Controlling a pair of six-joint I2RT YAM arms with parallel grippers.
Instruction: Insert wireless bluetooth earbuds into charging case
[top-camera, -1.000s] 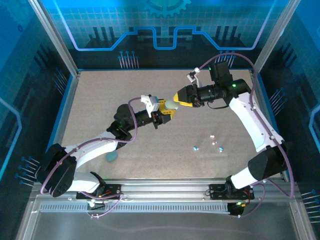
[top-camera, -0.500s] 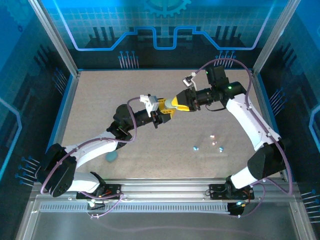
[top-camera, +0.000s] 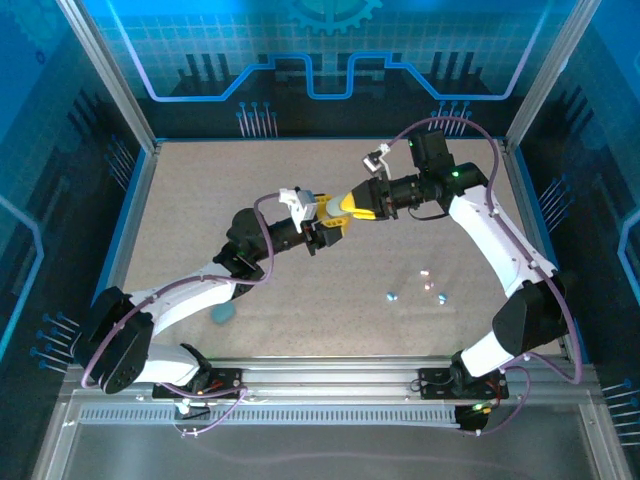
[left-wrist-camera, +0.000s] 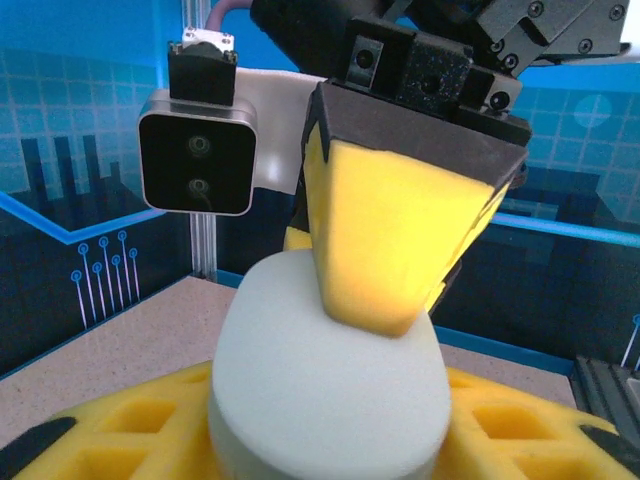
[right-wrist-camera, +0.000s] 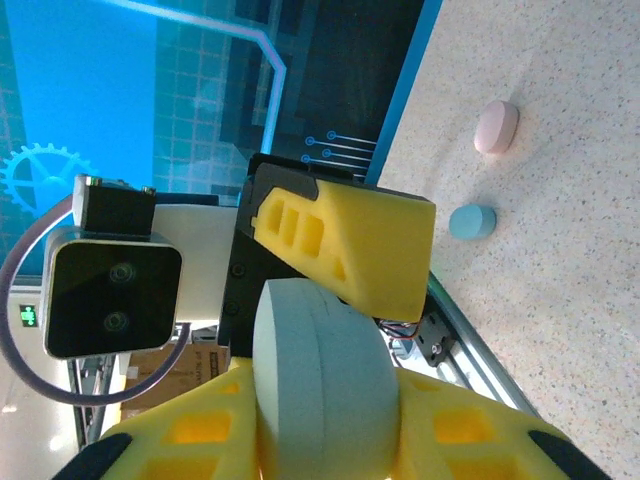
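My right gripper tilts and lowers the charging case (left-wrist-camera: 320, 390) onto the table next, then releases it, since the case still hangs in midair.
A pale oval charging case (left-wrist-camera: 320, 390) hangs above the middle of the table, gripped from both sides. My left gripper (top-camera: 328, 220) is shut on it, its yellow pads (left-wrist-camera: 120, 430) flanking it. From the right, my right gripper (top-camera: 346, 205) is shut on the same case (right-wrist-camera: 320, 390); one of its fingers (left-wrist-camera: 390, 230) presses the case's top. In the right wrist view, a left finger (right-wrist-camera: 350, 240) lies against the case's upper edge. Four tiny earbuds lie on the table to the front right: two blue ones and two pink ones.
A teal pebble-shaped piece (top-camera: 222, 313) lies beside the left arm near the front rail. The right wrist view shows a pink oval piece (right-wrist-camera: 496, 127) and a blue round piece (right-wrist-camera: 472, 221) on the table. Blue walls and metal posts (top-camera: 110, 80) enclose the table.
My right gripper has moved left to the case in my left gripper and closed its fingers on it. The left arm has stayed in place.
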